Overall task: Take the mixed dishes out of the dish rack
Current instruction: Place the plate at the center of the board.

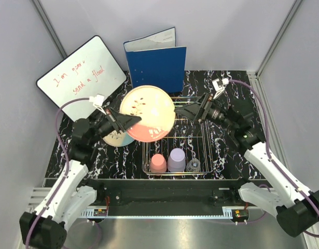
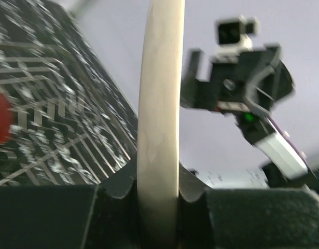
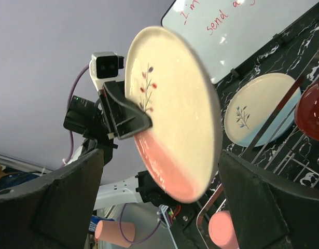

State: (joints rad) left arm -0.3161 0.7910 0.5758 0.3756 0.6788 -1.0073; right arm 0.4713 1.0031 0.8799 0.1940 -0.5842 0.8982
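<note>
My left gripper should lower the salmon pink plate onto the pale blue plate (image 1: 118,138) and let go, since that lies flat below it, to its left in the top view.
My left gripper (image 1: 132,121) is shut on the rim of the cream and salmon pink plate (image 1: 147,113) and holds it tilted in the air over the dish rack's (image 1: 200,139) left end. The left wrist view shows the rim (image 2: 159,104) edge-on between my jaws (image 2: 158,197). My right gripper (image 1: 188,111) is open just right of the plate, not touching; the plate (image 3: 175,114) shows between its fingers (image 3: 160,155). The cream and pale blue plate (image 1: 118,138) lies on the table left of the rack. The pink cup (image 1: 158,162), lavender cup (image 1: 176,159) and clear glass (image 1: 193,165) stand in the rack's front. The red bowl (image 3: 312,109) sits in the rack.
A whiteboard (image 1: 81,78) leans at the back left and a blue binder (image 1: 156,65) stands behind the rack. Grey walls close in both sides. The black marbled tabletop (image 1: 229,155) lies right of the rack.
</note>
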